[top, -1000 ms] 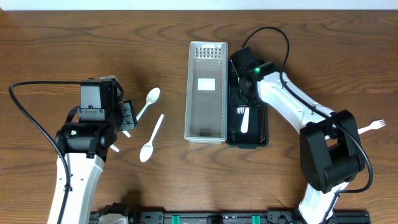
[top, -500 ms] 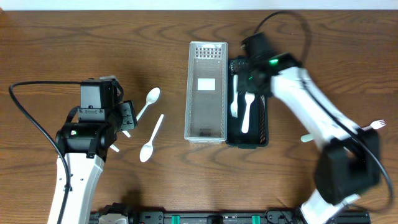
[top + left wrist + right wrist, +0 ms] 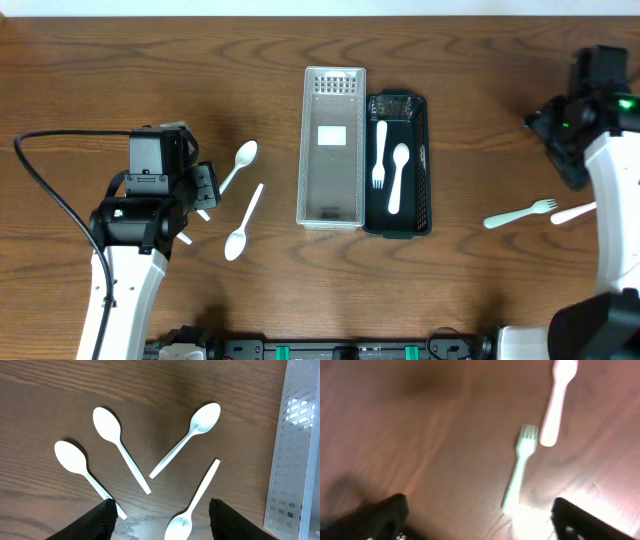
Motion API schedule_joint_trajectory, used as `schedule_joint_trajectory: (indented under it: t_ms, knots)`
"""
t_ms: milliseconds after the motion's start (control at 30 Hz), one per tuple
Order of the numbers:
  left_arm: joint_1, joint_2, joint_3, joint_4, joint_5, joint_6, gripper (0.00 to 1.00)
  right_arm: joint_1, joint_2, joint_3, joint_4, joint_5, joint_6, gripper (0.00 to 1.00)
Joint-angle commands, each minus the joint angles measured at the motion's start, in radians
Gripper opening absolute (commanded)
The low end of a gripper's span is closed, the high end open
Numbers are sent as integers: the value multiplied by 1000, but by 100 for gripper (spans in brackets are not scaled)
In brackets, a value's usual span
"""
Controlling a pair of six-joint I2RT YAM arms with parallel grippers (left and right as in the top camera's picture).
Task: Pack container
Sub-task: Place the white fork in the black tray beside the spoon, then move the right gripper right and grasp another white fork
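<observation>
My right gripper lowers its open fingers next onto the neck behind the tines of the pale green fork below, because that slim part fits between them.
A black container (image 3: pixel 425 165) stands at the table's middle with a white fork (image 3: pixel 379 155) and a white spoon (image 3: pixel 397 178) lying in it. Beside it on the left is a clear perforated tray (image 3: pixel 332 185). My right gripper (image 3: pixel 558 140) hovers open at the far right, above a pale green fork and a white utensil (image 3: pixel 520 213) (image 3: pixel 573 212); its blurred wrist view shows the fork (image 3: pixel 520 467) ahead of the empty gripper (image 3: pixel 480 525). The left gripper (image 3: pixel 205 188) hangs open over several white spoons (image 3: pixel 117 445) (image 3: pixel 187 437), one spoon bowl (image 3: pixel 180 525) lying on the wood below its fingers.
The clear tray's edge (image 3: pixel 295 450) fills the right side of the left wrist view. A black cable (image 3: pixel 45 185) loops left of the left arm. A black rail (image 3: pixel 330 350) runs along the front edge.
The right gripper opened, leaving the fork in the black container beside the spoon, and its arm swung away to the far right. The left arm has not moved.
</observation>
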Motion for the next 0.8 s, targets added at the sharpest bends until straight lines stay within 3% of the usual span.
schedule_joint_trajectory:
  t_ms: [0, 267, 767]
  knots:
    - [2, 5, 21, -2, -8, 6, 62, -73, 51, -79, 24, -14, 46, 99]
    - [2, 5, 21, -2, -8, 7, 62, -138, 162, -219, 151, -55, 45, 99]
    - [2, 5, 21, -2, -8, 7, 62, -136, 290, -291, 310, -70, -16, 99]
